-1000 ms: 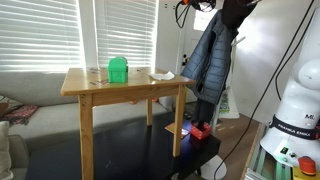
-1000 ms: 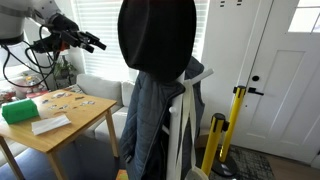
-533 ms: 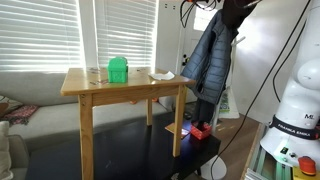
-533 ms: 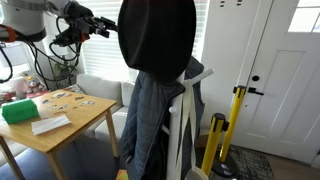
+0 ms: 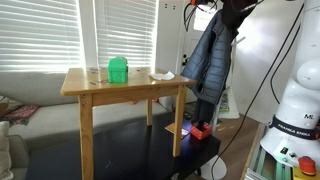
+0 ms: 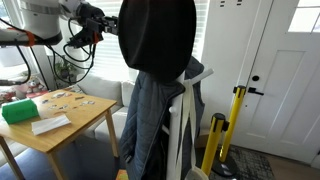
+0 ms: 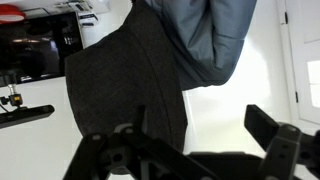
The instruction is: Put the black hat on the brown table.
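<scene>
The gripper will move gently in toward the hat (image 6: 157, 35) beside it and close its open fingers on the hat's edge (image 6: 122, 33), because that edge is already between them.
The black hat (image 6: 157, 35) hangs on top of a coat rack, over a dark puffy jacket (image 6: 155, 120); in an exterior view it shows at the rack's top (image 5: 230, 10). My gripper (image 6: 110, 22) is level with the hat and close beside it, open and empty. In the wrist view the hat (image 7: 120, 90) fills the left middle, and its edge lies in the gap of my gripper (image 7: 205, 130). The fingers (image 7: 270, 130) stand wide apart. The brown table (image 5: 125, 88) stands apart from the rack and also shows in an exterior view (image 6: 90, 115).
A green container (image 5: 118, 70) and a white paper (image 5: 162, 74) lie on the table. A low black platform (image 5: 130, 150) sits under it. The robot base (image 5: 295, 110), a yellow post (image 6: 235, 130) and a white door (image 6: 285, 70) stand near the rack.
My gripper has moved toward the hat, from a short way off to close beside it. The hat, jacket and table have not moved.
</scene>
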